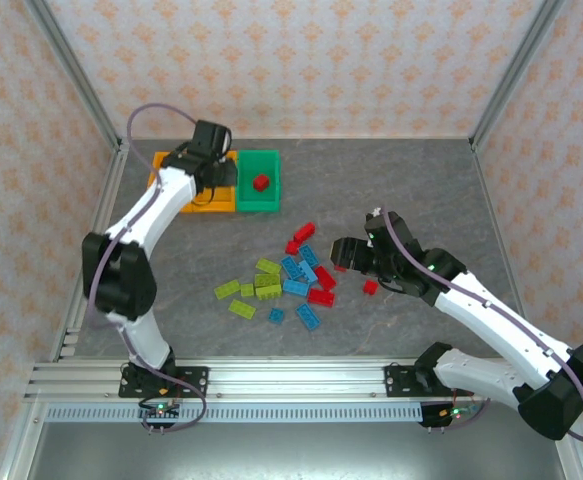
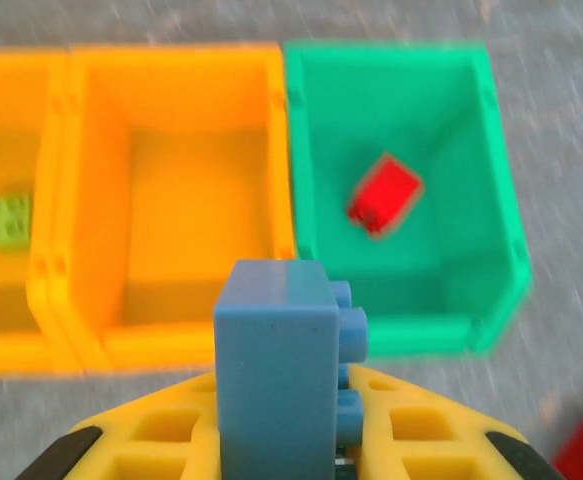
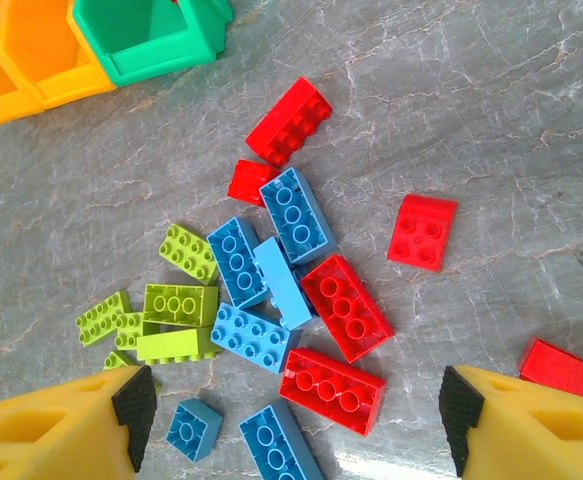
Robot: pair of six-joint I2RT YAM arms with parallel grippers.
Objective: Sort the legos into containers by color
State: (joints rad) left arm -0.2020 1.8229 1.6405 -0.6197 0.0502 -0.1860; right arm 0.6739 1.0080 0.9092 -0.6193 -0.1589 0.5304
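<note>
The light blue lego should go down next into the middle orange container below, where my left gripper will let it go, because the container's neighbors already hold lime and red.
My left gripper [image 2: 286, 425] is shut on a light blue lego [image 2: 276, 370], held on its side with its studs pointing right, just in front of the middle orange container [image 2: 171, 345]. The green container [image 2: 421, 335] to its right holds one red lego [image 2: 384, 193]. In the left orange container [image 2: 1, 340] lies a lime lego [image 2: 4, 220]. My right gripper [image 3: 298, 418] hangs open over the pile of loose legos [image 1: 281, 285], where red [image 3: 331, 390], blue [image 3: 251, 337] and lime [image 3: 179, 305] bricks lie mixed. From above, the left gripper [image 1: 218, 178] is at the containers and the right gripper [image 1: 343, 253] beside the pile.
Single red bricks lie apart from the pile [image 3: 423, 231], [image 3: 561, 368]. Patterned walls and metal posts [image 1: 91, 100] close in the table on three sides. An aluminium rail [image 1: 291, 375] runs along the near edge.
</note>
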